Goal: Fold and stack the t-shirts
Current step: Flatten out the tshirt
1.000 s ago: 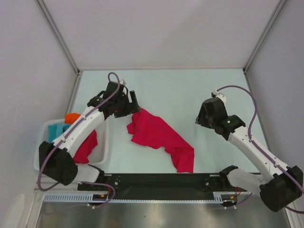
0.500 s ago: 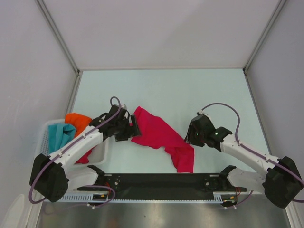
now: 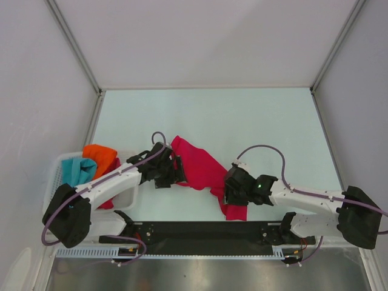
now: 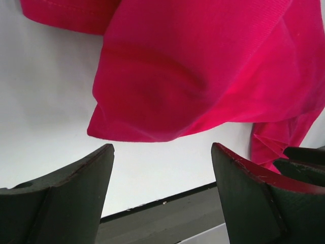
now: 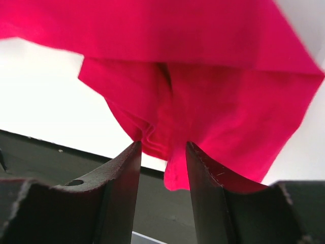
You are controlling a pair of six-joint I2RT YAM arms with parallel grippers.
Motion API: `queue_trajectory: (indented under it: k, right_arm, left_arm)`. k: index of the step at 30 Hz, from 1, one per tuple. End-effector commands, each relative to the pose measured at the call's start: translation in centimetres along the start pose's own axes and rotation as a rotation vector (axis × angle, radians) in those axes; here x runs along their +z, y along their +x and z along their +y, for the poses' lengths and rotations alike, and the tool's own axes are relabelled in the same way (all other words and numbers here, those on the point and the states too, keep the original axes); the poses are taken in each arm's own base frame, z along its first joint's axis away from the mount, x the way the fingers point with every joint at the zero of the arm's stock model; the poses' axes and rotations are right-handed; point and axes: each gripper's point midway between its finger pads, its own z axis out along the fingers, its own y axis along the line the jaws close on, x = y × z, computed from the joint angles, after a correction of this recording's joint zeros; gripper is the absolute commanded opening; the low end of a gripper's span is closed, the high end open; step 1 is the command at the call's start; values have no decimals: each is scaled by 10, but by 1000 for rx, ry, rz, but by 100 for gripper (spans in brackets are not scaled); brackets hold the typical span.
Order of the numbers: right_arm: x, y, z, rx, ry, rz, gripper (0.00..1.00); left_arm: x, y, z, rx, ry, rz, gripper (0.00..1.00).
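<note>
I will lower my empty left gripper onto the crimson t-shirt's rounded fold [image 3: 185, 183] just beyond its fingers.
A crimson t-shirt [image 3: 200, 162] lies crumpled in the middle of the table. My left gripper [image 3: 177, 173] is low at its left edge. In the left wrist view that gripper [image 4: 162, 148] stands open, and the shirt's rounded fold [image 4: 203, 76] lies just beyond the fingertips with nothing between them. My right gripper [image 3: 228, 195] is at the shirt's near right end. In the right wrist view it [image 5: 162, 146] stands open, and a bunched hem of the shirt [image 5: 203, 81] hangs into the gap between the fingers. An orange t-shirt [image 3: 100, 154], a teal one [image 3: 77, 170] and another crimson one [image 3: 110, 194] sit in the basket.
The white slotted basket [image 3: 130, 195] stands at the left edge of the table, beside the left arm. A black rail [image 3: 200, 230] runs along the near edge, right below the shirt's hem. Grey walls close in the back and both sides.
Both arms have swung down and inward onto the crimson shirt. The left gripper came from its far left corner to its left edge; the right gripper moved left to the near hem.
</note>
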Motion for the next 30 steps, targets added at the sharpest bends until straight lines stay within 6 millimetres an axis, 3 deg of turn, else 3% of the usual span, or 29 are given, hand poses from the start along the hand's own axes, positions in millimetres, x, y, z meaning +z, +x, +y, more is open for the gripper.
queue_trajectory:
  k: [1, 13, 22, 25, 26, 28, 29, 30]
  right_arm:
    - [2, -6, 16, 10, 10, -30, 46]
    - [27, -9, 64, -98, 9, -2, 45]
    - [46, -4, 62, -127, 57, 22, 44]
    - [48, -3, 57, -125, 72, 22, 44]
    - [49, -2, 56, -128, 74, 21, 42]
    - [48, -3, 57, -130, 70, 13, 39]
    - [48, -4, 58, -130, 64, 12, 26]
    - [47, -5, 58, -134, 61, 8, 20]
  left_arm:
    - [9, -3, -5, -19, 18, -24, 82]
    - [22, -3, 2, -14, -16, -20, 83]
    - [35, -8, 1, -1, -24, -23, 75]
    - [41, -8, 0, 6, -15, -18, 60]
    - [42, -9, -3, 12, -1, -23, 39]
    - [47, -8, -3, 14, -1, -10, 21]
    - [49, -9, -4, 17, 4, -9, 14]
    - [53, -7, -3, 22, -1, 4, 8]
